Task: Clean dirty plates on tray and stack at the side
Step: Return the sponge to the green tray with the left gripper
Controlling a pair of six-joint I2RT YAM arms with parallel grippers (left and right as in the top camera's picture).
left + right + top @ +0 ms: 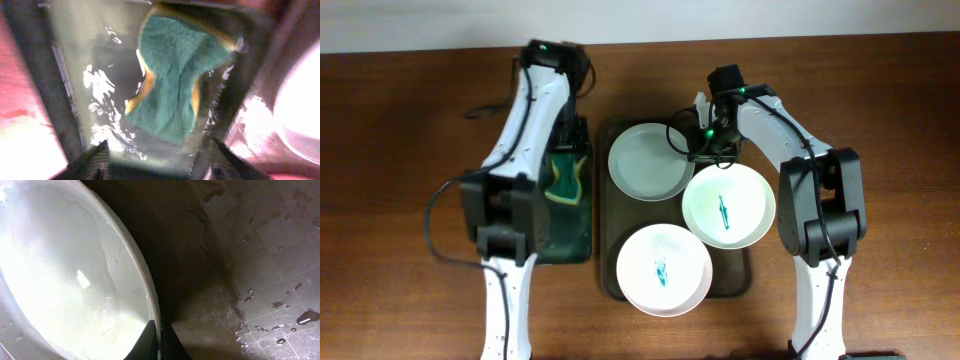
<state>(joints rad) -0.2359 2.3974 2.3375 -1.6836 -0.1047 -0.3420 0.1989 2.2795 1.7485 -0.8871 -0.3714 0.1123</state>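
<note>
My right gripper should lift the back plate (pixel 648 160) next, as the plate is free of smears, carry it onto bare tabletop to the gripper's right in the overhead view and let go of it.
Three white plates lie on the dark olive-brown tray (pixel 605 270). The back plate (pixel 648 160) is plain white; the right plate (pixel 728 204) and the front plate (pixel 663 268) each carry a teal smear. My right gripper (pixel 698 140) is shut on the back plate's right rim; in the right wrist view its fingers (pixel 160 342) pinch that rim (pixel 150 295). My left gripper (pixel 565 150) is open over the narrow dark green tray (pixel 555 235), just above a teal and yellow sponge (pixel 175 80), not touching it.
The narrow green tray is wet inside (pixel 100 90). The big tray's floor shows water drops (pixel 280 305). Brown table (pixel 400 150) extends left and right of the trays.
</note>
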